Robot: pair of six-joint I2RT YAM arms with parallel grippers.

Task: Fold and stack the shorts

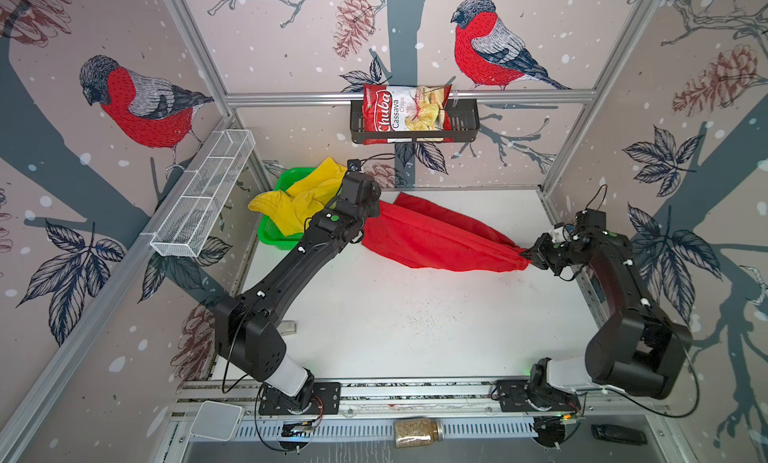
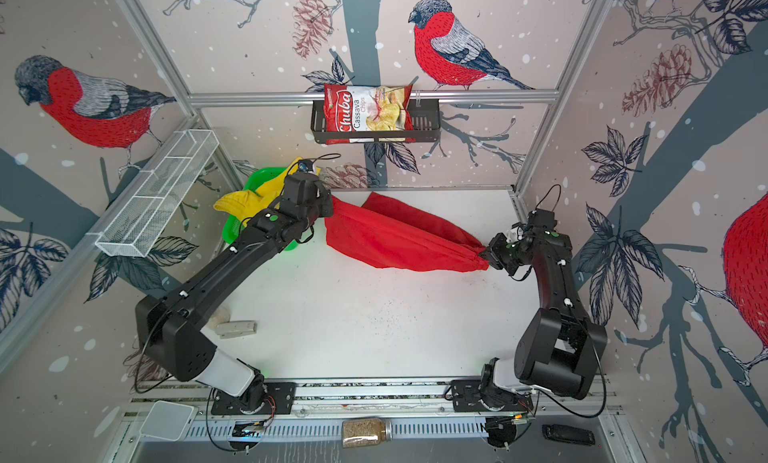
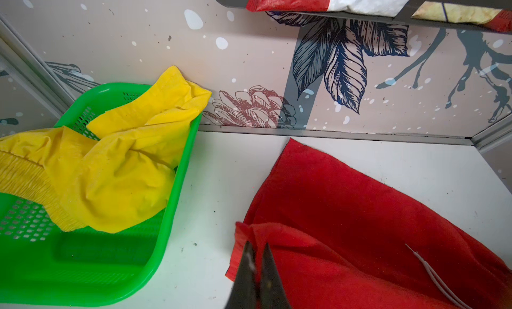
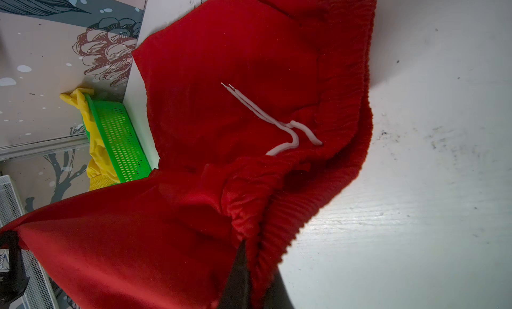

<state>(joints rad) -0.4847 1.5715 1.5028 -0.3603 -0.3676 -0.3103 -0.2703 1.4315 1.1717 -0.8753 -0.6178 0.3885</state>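
Note:
I will move my left gripper outward and down to let go, because the hem it holds hangs short of the cloth's far corner (image 1: 402, 198) (image 3: 291, 148). That corner is farther outward and lower than the gripper.
The red shorts (image 1: 436, 236) (image 2: 395, 236) hang stretched between both grippers over the back of the white table. My left gripper (image 3: 257, 249) is shut on a leg-hem corner of the red shorts (image 3: 346, 210); in both top views its fingertips are hidden under the wrist. My right gripper (image 1: 528, 255) (image 2: 484, 255) (image 4: 249, 246) is shut on the bunched elastic waistband. The pale drawstring (image 4: 266, 116) lies on the red cloth. The yellow shorts (image 1: 299, 199) (image 2: 245, 199) (image 3: 116, 177) lie crumpled in the green basket (image 1: 274, 243) (image 3: 166, 238) at the back left, spilling over its rim.
A chips bag (image 1: 407, 114) sits in a black wall basket at the back. A white wire shelf (image 1: 203, 195) is mounted on the left wall. A small beige object (image 2: 237, 329) lies near the left arm's base. A jar (image 1: 417, 432) lies below the front rail.

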